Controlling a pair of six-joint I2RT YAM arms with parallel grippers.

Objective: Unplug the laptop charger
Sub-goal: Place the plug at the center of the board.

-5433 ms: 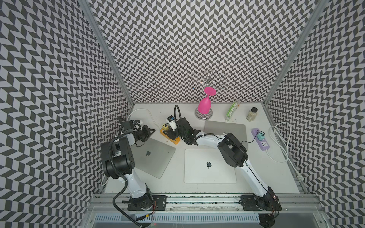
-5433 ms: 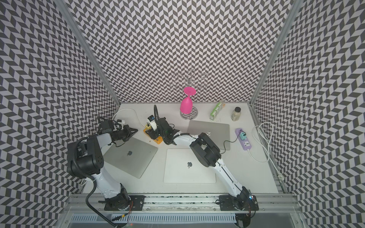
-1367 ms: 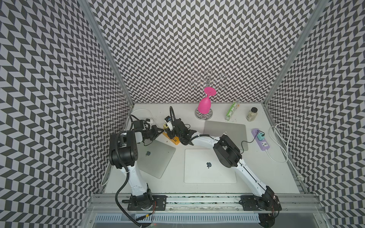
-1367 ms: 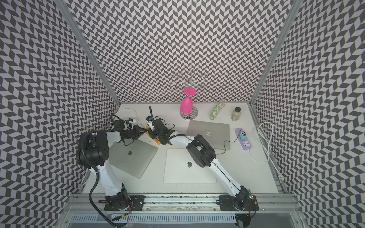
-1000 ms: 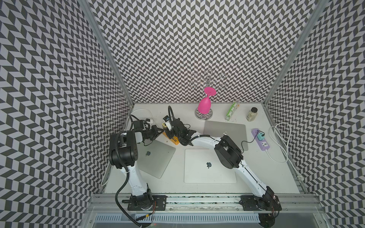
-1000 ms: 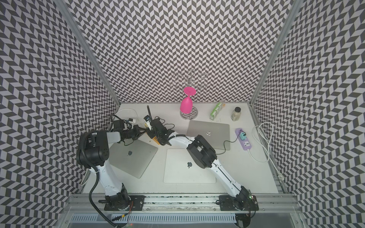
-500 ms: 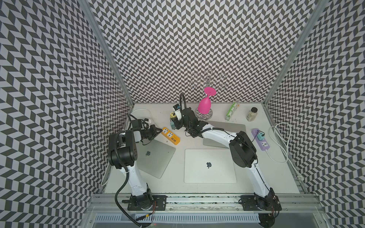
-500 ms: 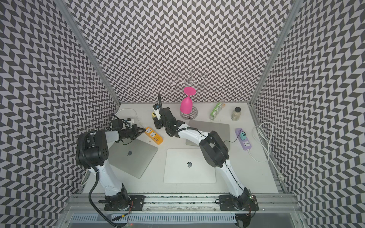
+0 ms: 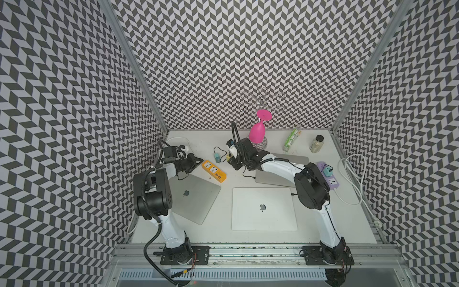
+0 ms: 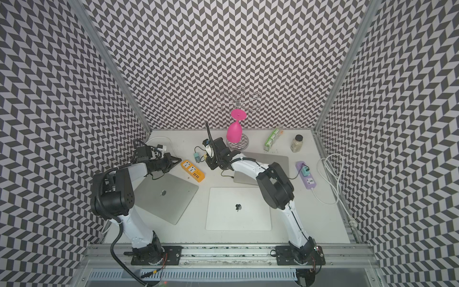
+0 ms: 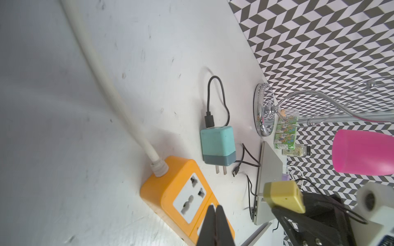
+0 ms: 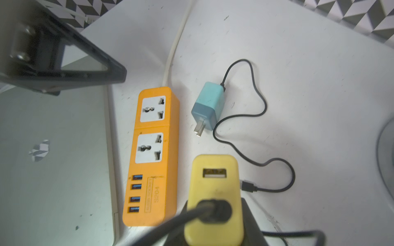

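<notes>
The yellow charger goes back and down in my right gripper next, for release on the bare tabletop beside the power strip's USB end. Both power strip sockets are already empty.
The yellow laptop charger sits in my right gripper, which is shut on it, with a black cable coming out of its face. It hangs clear of the orange power strip, whose two sockets are both empty. In both top views the right gripper is just right of the strip. My left gripper is shut and empty, its tip at the strip's cord end. Whether it touches the strip I cannot tell.
A teal charger lies unplugged beside the strip, its thin black cable looped on the table. Three closed laptops lie around. A pink glass hangs on a rack behind; a purple power strip lies right.
One second ago my right gripper was down at the orange strip. It has since pulled the yellow charger out, swung back and right, then come down a little. The left gripper drew back a little to the left.
</notes>
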